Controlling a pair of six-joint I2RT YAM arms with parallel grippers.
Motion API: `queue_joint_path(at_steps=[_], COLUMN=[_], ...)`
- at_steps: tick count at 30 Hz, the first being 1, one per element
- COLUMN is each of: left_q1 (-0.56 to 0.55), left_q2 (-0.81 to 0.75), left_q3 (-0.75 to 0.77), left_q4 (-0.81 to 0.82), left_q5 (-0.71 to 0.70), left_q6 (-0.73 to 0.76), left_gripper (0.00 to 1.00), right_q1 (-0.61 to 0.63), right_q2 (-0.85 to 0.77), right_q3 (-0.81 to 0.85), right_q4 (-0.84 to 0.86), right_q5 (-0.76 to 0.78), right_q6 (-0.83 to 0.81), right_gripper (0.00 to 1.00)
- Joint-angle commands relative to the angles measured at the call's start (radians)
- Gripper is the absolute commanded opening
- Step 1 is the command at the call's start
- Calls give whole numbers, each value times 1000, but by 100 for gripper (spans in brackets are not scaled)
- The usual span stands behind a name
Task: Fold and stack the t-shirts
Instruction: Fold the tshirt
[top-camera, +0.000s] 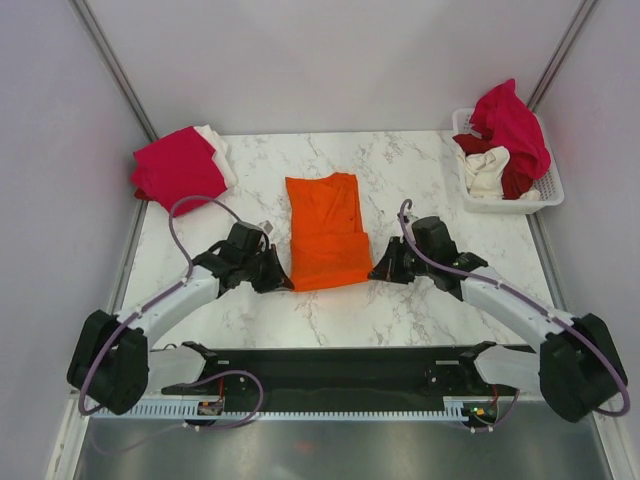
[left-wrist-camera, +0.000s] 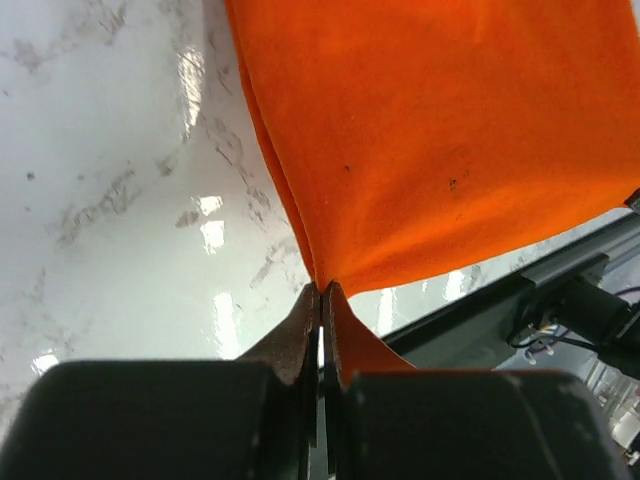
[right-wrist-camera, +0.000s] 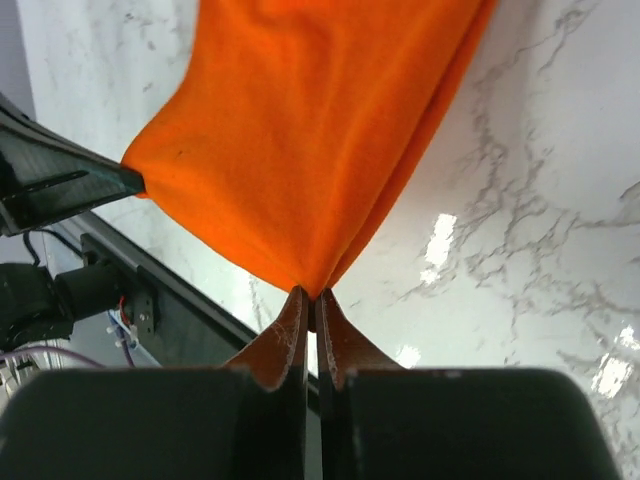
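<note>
The orange t-shirt still lies long, so next I will lift my right gripper, carry the t-shirt's pinched corner outward, and lower it onto the t-shirt's far end (top-camera: 348, 188) to let go.
An orange t-shirt (top-camera: 325, 230), folded to a long strip, lies mid-table. My left gripper (top-camera: 284, 284) is shut on its near-left corner, the cloth (left-wrist-camera: 440, 140) pinched at the tips of the left gripper (left-wrist-camera: 321, 288). My right gripper (top-camera: 376, 272) is shut on the near-right corner, where the orange cloth (right-wrist-camera: 310, 130) tapers into the tips of the right gripper (right-wrist-camera: 312, 294). A crimson-pink t-shirt (top-camera: 178, 167) lies folded on a white one at the far left. More t-shirts, crimson (top-camera: 515, 125), white and dark red, fill the basket.
The white slotted basket (top-camera: 551, 187) stands at the far right corner. Grey walls close in the table (top-camera: 400, 310) on three sides. A black rail (top-camera: 330, 370) with the arm bases runs along the near edge.
</note>
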Motion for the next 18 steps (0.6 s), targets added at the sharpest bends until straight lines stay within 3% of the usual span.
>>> queue_joint_path(at_steps=[1, 5, 6, 8, 18], left_q1=[-13, -21, -21, -21, -15], left_q2=[-117, -217, -241, -246, -13], left_q3=[-8, 30, 67, 121, 510], left_q4=[-120, -121, -248, -326, -473], left_q5=[14, 14, 19, -15, -116], left_q6=[-58, -58, -72, -60, 55], left_gripper=[2, 2, 2, 2, 2], right_q1=[50, 86, 87, 87, 69], right_q2=[-135, -241, -268, -279, -36], right_q3=[-3, 22, 43, 95, 399], right_q4=[-131, -216, -243, -266, -395], right_q5=[71, 112, 123, 135, 273], right_q6=[38, 79, 85, 84, -45], right_gripper=[0, 0, 0, 0, 0])
